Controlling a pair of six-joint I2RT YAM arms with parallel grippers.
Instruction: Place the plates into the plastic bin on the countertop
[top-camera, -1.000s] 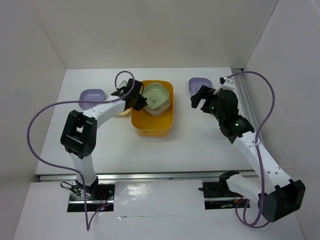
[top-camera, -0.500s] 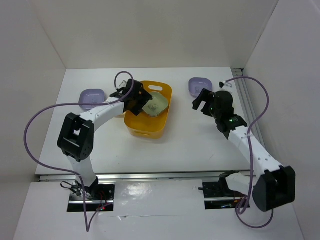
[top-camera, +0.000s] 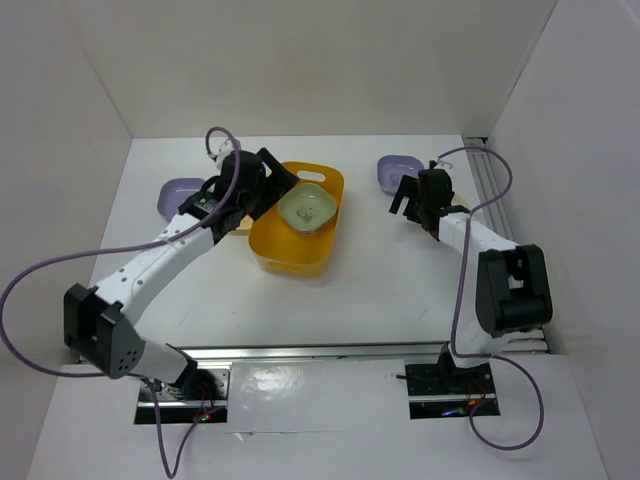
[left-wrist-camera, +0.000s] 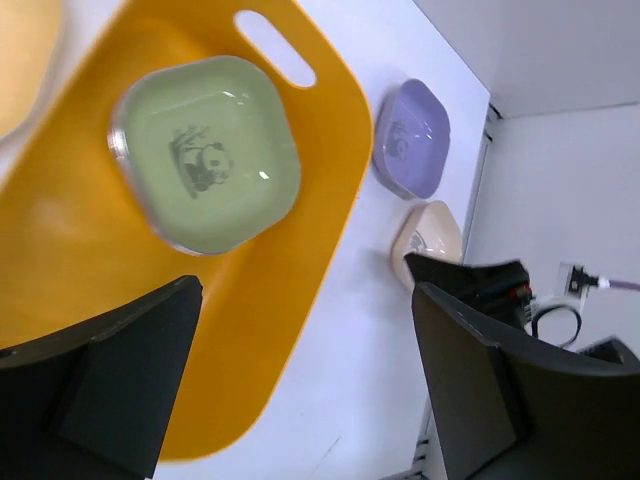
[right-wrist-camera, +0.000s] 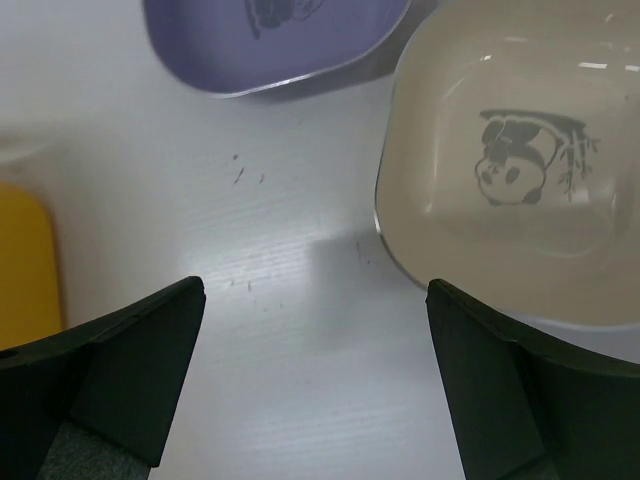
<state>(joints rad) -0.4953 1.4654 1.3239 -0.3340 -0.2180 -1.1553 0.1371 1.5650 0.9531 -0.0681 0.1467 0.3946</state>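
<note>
The right gripper's open fingers have only bare countertop between them, so it will go down toward the right in the wrist view, one finger on each side of the cream plate's bin-side rim (right-wrist-camera: 381, 222).
The plastic bin (top-camera: 290, 255) stands mid-countertop with a green panda plate (top-camera: 305, 207) lying flat inside it. My left gripper (top-camera: 272, 190) hovers open over the bin's left rim, holding nothing. Seen from the left wrist, the green plate (left-wrist-camera: 205, 150) rests in the bin (left-wrist-camera: 290, 250), well ahead of the left gripper (left-wrist-camera: 305, 400). My right gripper (top-camera: 405, 195) is open and low beside a lavender plate (top-camera: 398, 170). In the right wrist view the right gripper (right-wrist-camera: 315, 390) is empty above bare countertop; a lavender plate (right-wrist-camera: 270, 35) and a cream panda plate (right-wrist-camera: 510, 170) lie just ahead.
Another lavender plate (top-camera: 183, 190) lies at the back left, partly behind my left arm. A pale yellow-orange dish (left-wrist-camera: 25, 60) sits against the bin's left side. White walls close in the countertop (top-camera: 380, 290), and a metal rail (top-camera: 490, 190) runs along the right edge.
My left gripper opened and let go of the green plate, which now lies flat in the bin. The right gripper moved back towards the lavender and cream plates.
</note>
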